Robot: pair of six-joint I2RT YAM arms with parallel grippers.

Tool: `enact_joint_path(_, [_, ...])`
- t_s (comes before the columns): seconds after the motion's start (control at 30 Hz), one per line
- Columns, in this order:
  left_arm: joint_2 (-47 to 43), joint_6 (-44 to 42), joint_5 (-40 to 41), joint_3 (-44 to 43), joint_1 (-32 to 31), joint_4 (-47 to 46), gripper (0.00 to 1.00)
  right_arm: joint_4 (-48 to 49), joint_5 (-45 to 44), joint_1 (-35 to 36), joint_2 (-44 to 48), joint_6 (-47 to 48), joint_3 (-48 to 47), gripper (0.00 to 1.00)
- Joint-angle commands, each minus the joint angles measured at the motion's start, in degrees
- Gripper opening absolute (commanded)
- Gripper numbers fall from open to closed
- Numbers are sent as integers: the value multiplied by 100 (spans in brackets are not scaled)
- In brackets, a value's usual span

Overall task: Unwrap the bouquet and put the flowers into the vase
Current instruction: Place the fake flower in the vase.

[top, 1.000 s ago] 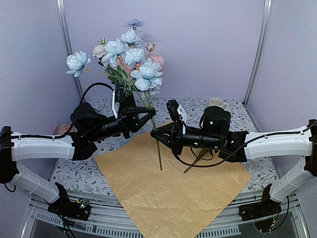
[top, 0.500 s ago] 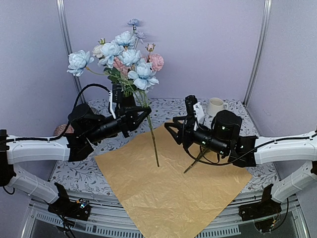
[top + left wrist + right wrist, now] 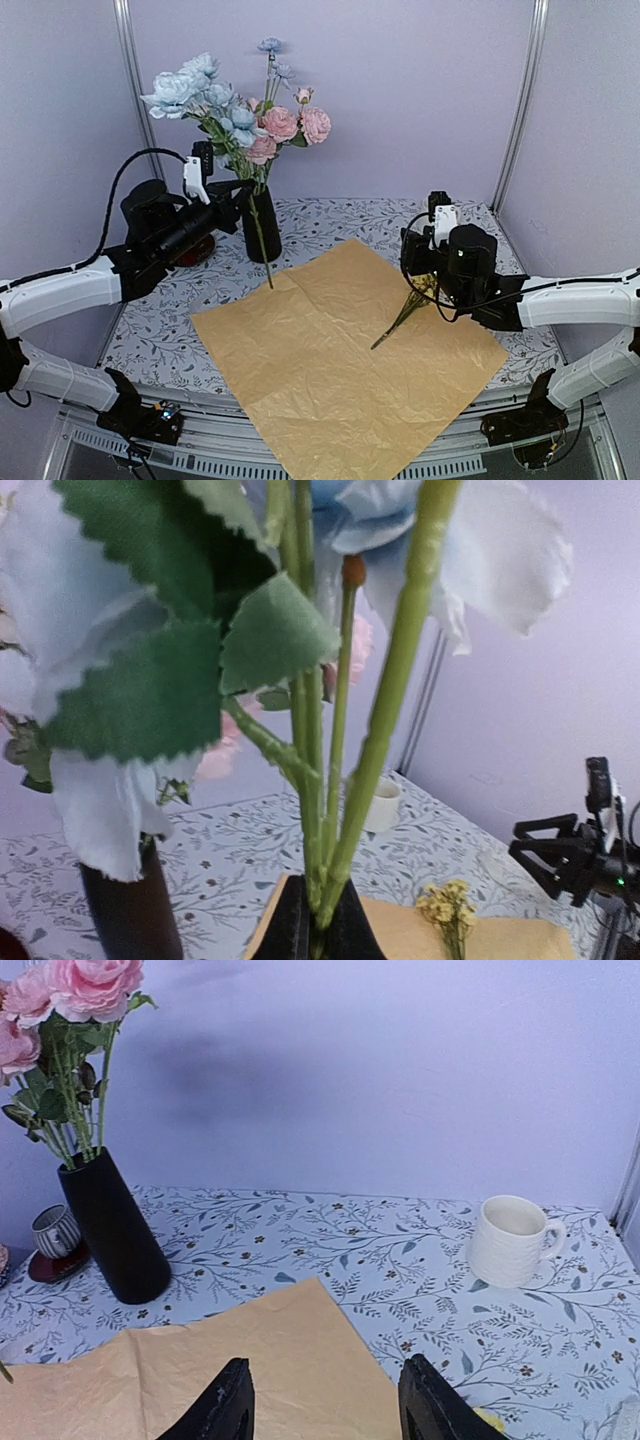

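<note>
The left gripper should rise next, carry the pale blue flowers' stem ends outward over the black vase's opening (image 3: 146, 852), lower and release, since the stem ends hang below the vase's rim and the opening lies outward.
The bouquet is unwrapped, and its tan paper (image 3: 350, 370) lies flat on the table. The black vase (image 3: 262, 228) holds pink roses (image 3: 290, 125). My left gripper (image 3: 238, 197) is shut on the green stems (image 3: 335, 810) of the pale blue flowers (image 3: 190, 88), just left of the vase. Their long stem ends hang down in front of it. My right gripper (image 3: 325, 1405) is open and empty over the paper's back right edge. A sprig of small yellow blooms (image 3: 405, 308) lies on the paper beside it.
A white mug (image 3: 510, 1240) stands at the back right of the patterned table (image 3: 330, 1230). A small striped cup on a red base (image 3: 55, 1235) sits left of the vase (image 3: 115, 1230). Purple walls close in the back and sides.
My left gripper carried the blue flowers left and back to the vase. My right gripper opened, let go of the stems and drew back to the right.
</note>
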State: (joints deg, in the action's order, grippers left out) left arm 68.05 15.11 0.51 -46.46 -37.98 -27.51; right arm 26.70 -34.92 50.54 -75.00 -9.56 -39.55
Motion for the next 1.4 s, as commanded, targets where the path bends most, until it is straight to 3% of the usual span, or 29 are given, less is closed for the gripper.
enact_joint_path(0.0, [-208,-473,518,-294,268,96,0,697,-117,-79,-93,776,286,52])
enact_joint_path(0.2, [-135,-1022,1047,-844,501,-139,0,2021,794,-78,-394,893,1167,52])
enact_joint_path(0.6, [712,-2087,1468,-1724,833,-1641,0,2233,829,-82,-504,885,1288,53])
enact_joint_path(0.8, [1342,-2023,1469,-2168,1160,-1892,0,2247,852,-80,-472,895,1292,54])
enact_joint_path(1.37, [2123,-1059,900,-2203,1554,-2355,0,2267,1022,-73,-619,1086,1210,54])
